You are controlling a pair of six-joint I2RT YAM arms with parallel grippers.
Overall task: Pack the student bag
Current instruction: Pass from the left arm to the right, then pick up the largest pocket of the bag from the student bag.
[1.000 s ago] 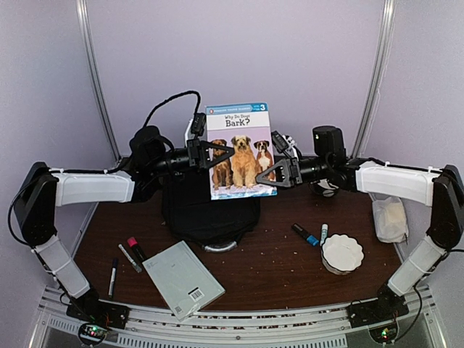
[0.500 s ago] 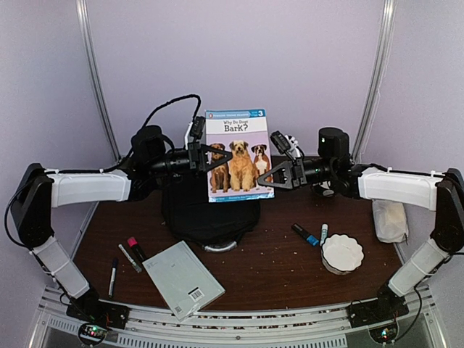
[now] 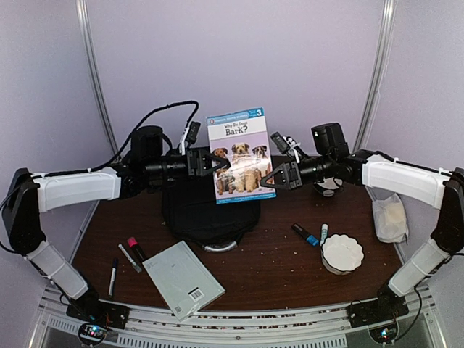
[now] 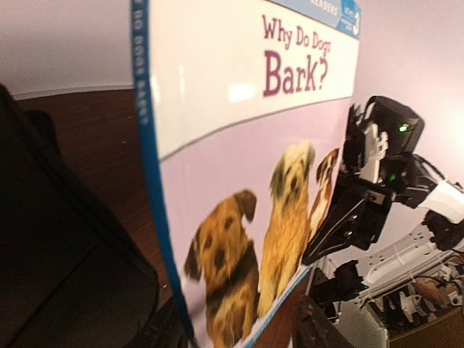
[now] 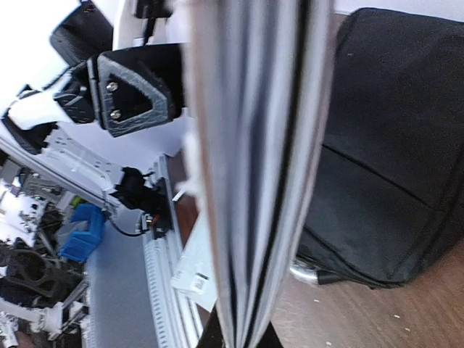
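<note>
My left gripper needs to leave the book next and tilt down onto the upper fabric by the handle, because my right gripper holds the book above the flat bag.
The student bag lies flat and black at the back middle of the table, its grey handle toward me. Above it a book, "Why Do Dogs Bark?", hangs upright and slightly tilted. My right gripper is shut on the book's lower right edge; the right wrist view shows the page edges rising from between the fingers, with the bag behind. My left gripper is open at the book's left edge. In the left wrist view the cover fills the frame, with the bag at the left.
A grey notebook lies near the front edge. To its left are a red-capped marker and a black pen. On the right are two blue markers, a white scalloped dish and a white pouch.
The right gripper shut on the book's right edge, then the left gripper opened and let go. The book has tilted and shifted slightly down.
</note>
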